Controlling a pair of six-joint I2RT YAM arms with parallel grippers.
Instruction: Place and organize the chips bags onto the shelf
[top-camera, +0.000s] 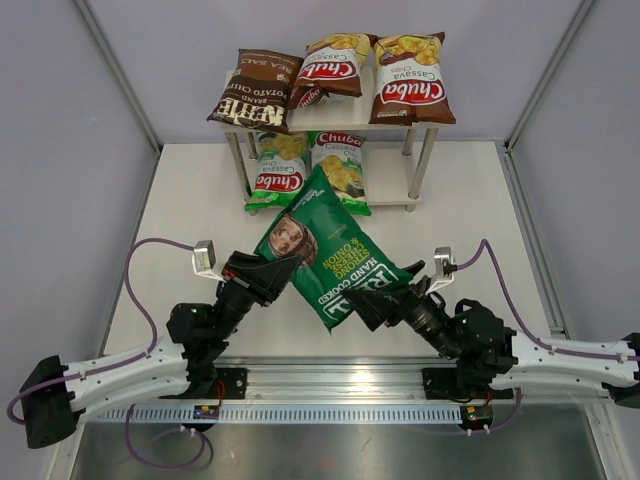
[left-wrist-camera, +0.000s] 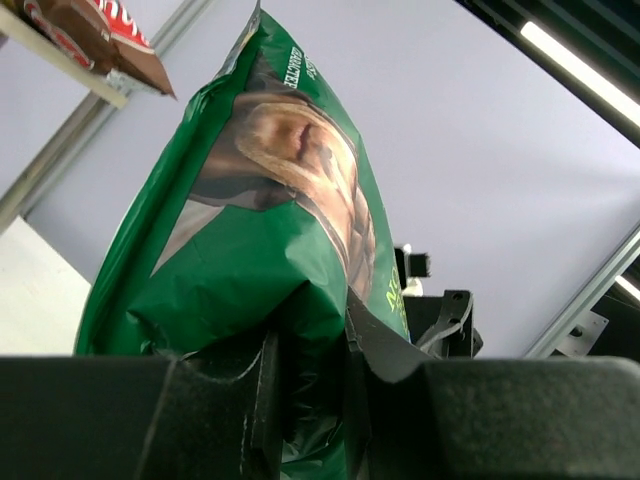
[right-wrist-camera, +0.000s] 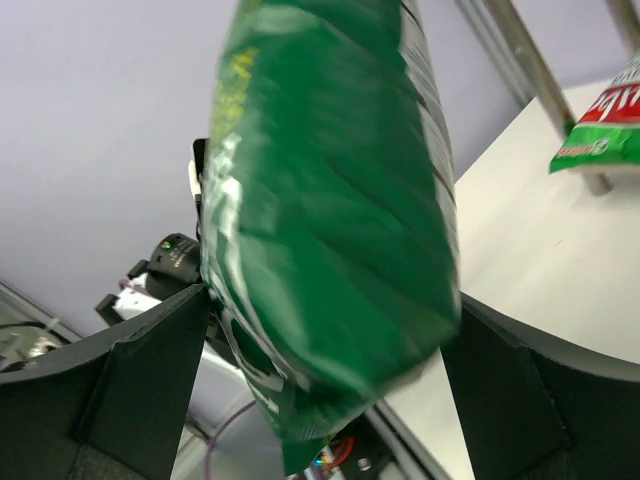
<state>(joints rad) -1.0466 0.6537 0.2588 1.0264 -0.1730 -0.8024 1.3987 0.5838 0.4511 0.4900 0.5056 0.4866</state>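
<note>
My right gripper is open, and the REAL bag's near edge (right-wrist-camera: 325, 375) already hangs between its fingers. I will ease it further onto that edge and close it there.
The dark green REAL bag (top-camera: 325, 250) hangs in the air between my two grippers, in front of the shelf (top-camera: 352, 112). My left gripper (top-camera: 276, 272) is shut on the bag's left edge; in the left wrist view its jaws (left-wrist-camera: 310, 380) pinch the crumpled foil (left-wrist-camera: 270, 220). My right gripper (top-camera: 385, 295) straddles the bag's lower right part with its jaws wide; the bag (right-wrist-camera: 330, 200) is blurred between them. The top tier holds the Kettle bag (top-camera: 255, 90) and two brown Chuba bags (top-camera: 335, 65) (top-camera: 410, 80). The lower tier holds two green Chuba bags (top-camera: 280, 170) (top-camera: 340, 170).
The shelf stands at the back of the white table (top-camera: 470, 230), between grey side walls. A shelf leg (right-wrist-camera: 530, 70) and a green Chuba bag (right-wrist-camera: 600, 130) show in the right wrist view. A shelf board (left-wrist-camera: 60, 55) shows at the upper left of the left wrist view.
</note>
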